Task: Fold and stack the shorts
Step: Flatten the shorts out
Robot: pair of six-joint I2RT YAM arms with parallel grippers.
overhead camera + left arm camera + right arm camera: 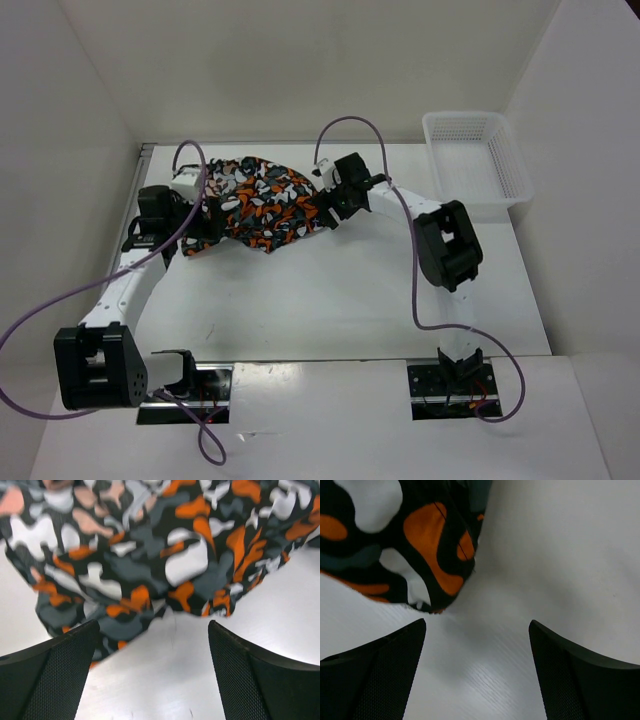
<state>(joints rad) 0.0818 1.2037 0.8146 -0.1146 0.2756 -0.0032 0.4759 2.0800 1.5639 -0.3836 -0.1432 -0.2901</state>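
My right gripper should go down and to the left in the top view next, onto the shorts' pointed corner point(327, 221) point(440, 599), because its fingers are over only bare table.
The camouflage shorts point(262, 200) lie in a rumpled heap on the white table at the back left. My left gripper point(212, 222) is at the heap's left edge, open and empty, with the cloth point(150, 555) just beyond its fingers and bare table between them. My right gripper point(326, 205) is at the heap's right edge, open and empty; a corner of the shorts point(420, 545) hangs just ahead of its left finger, with bare table between the jaws.
A white mesh basket point(478, 160) stands at the back right corner of the table. White walls enclose the table on the left, back and right. Purple cables loop from both arms.
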